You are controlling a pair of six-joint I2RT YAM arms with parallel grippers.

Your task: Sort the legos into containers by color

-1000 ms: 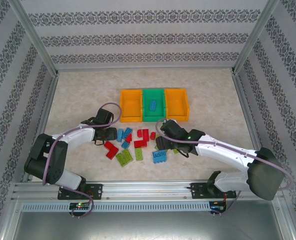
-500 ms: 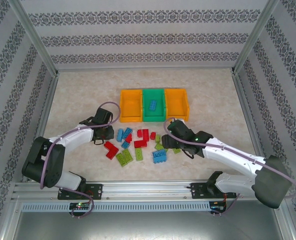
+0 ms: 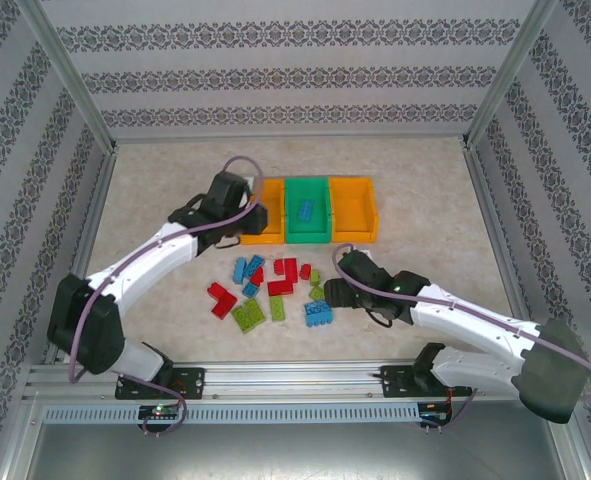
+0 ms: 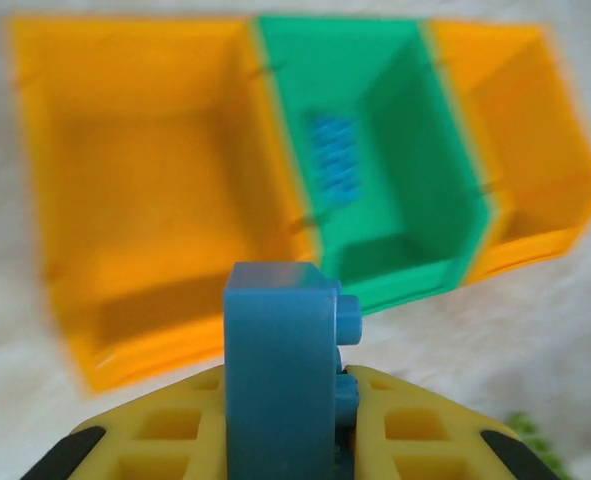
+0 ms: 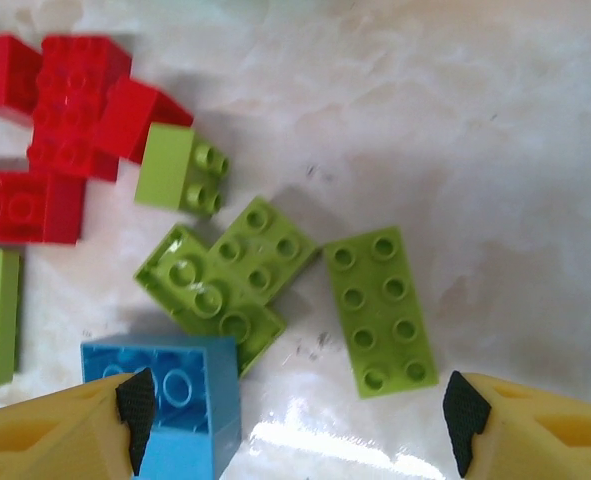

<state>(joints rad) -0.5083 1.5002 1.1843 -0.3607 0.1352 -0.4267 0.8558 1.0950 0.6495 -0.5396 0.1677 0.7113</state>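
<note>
My left gripper carries my blue brick across over the green bin next and releases it. That bin, with a blue brick already in it, lies past the orange bin.
My left gripper [image 3: 245,203] hangs over the near edge of the left orange bin [image 3: 260,212], shut on a blue brick [image 4: 280,365] that stands upright between its yellow fingers. In the left wrist view the left orange bin [image 4: 145,200] looks empty, while the green bin [image 4: 400,190] holds one blue brick [image 4: 333,160]. The right orange bin [image 4: 520,150] stands beside it. My right gripper [image 5: 300,415] is open low over the pile's right side. A flat lime brick [image 5: 380,310] and two touching lime bricks, one of them upturned [image 5: 225,275], lie between its fingers. An upturned blue brick [image 5: 170,400] sits by its left fingertip.
Loose red, blue and lime bricks [image 3: 270,285] lie scattered mid-table between the arms. Red bricks [image 5: 65,120] and a small lime brick [image 5: 180,170] lie beyond the right gripper. The three bins stand in a row at the back, with patterned walls around the table.
My left arm has lifted away from the pile and swung back toward the left orange bin, carrying the blue brick. My right gripper has shifted slightly toward the near right of the pile.
</note>
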